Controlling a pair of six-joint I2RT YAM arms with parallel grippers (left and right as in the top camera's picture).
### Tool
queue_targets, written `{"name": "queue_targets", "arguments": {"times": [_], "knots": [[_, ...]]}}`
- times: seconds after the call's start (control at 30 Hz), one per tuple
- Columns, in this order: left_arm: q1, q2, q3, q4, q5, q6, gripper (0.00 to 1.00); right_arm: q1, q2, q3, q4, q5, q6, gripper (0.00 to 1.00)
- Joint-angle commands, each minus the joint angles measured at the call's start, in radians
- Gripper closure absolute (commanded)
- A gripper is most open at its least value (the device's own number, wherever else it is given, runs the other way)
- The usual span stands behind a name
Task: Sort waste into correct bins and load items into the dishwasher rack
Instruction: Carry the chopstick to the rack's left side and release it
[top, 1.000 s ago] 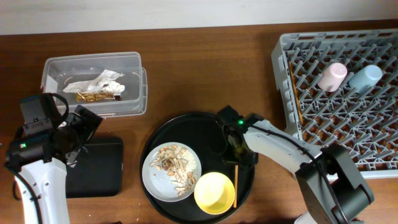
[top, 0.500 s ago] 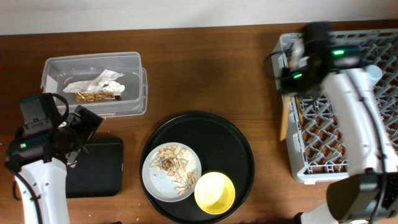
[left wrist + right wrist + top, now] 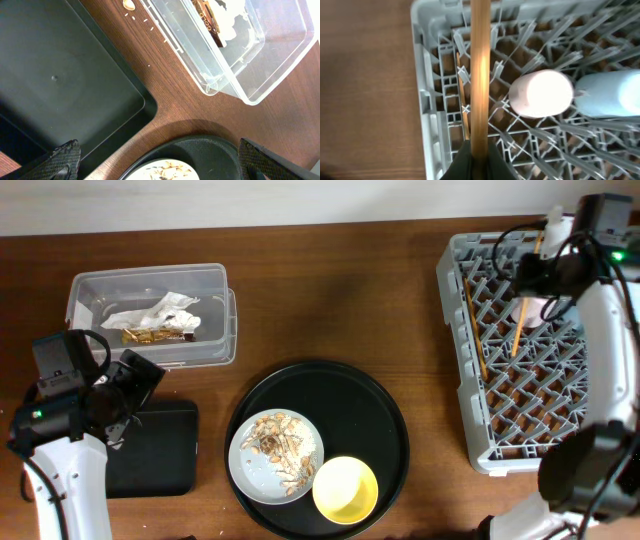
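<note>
I need to move my right gripper down toward the side of the rack and release the held wooden chopstick (image 3: 520,320) beside it, since the second chopstick is already lying along that side.
My right gripper (image 3: 536,272) hovers over the left part of the dishwasher rack (image 3: 452,370), shut on a wooden chopstick (image 3: 520,320) that slants down across the grid. The wrist view shows this chopstick (image 3: 480,75) pinched in the right gripper (image 3: 479,150). A second chopstick (image 3: 462,95) lies along the rack wall (image 3: 427,100). A pink cup (image 3: 542,95) and a light-blue cup (image 3: 610,100) lie in the rack. My left gripper (image 3: 160,165) is open above the black rectangular tray (image 3: 60,85), beside the clear tub (image 3: 270,55) holding the wrapper (image 3: 150,315).
A large round black tray (image 3: 385,415) at centre front carries a grey plate (image 3: 250,470) with food scraps and a yellow bowl (image 3: 345,490). A few rice grains and a scrap (image 3: 129,4) lie on the table between tub and black tray.
The right arm lifted the chopstick off the round tray and carried it right and back, to above the rack. The left arm has not moved.
</note>
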Motion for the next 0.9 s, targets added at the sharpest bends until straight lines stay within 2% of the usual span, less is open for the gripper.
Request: {"name": "queue_targets", "arguments": {"times": [0.0, 0.27, 0.57, 0.67, 0.87], "knots": [[0.005, 0.0, 0.002, 0.001, 0.007, -0.013, 0.01, 0.007, 0.082, 0.013, 0.001, -0.016, -0.033, 0.95], [0.005, 0.0, 0.002, 0.001, 0.007, -0.013, 0.01, 0.008, 0.149, 0.013, -0.001, -0.156, -0.034, 0.94], [0.005, 0.0, 0.002, 0.001, 0.007, -0.013, 0.01, 0.008, 0.149, 0.013, -0.039, -0.171, -0.041, 0.8], [0.005, 0.0, 0.002, 0.001, 0.007, -0.013, 0.01, 0.008, 0.149, 0.013, -0.058, -0.211, -0.089, 0.67], [0.005, 0.0, 0.002, 0.001, 0.007, -0.013, 0.01, 0.008, 0.144, 0.013, -0.106, -0.309, -0.089, 0.67]]}}
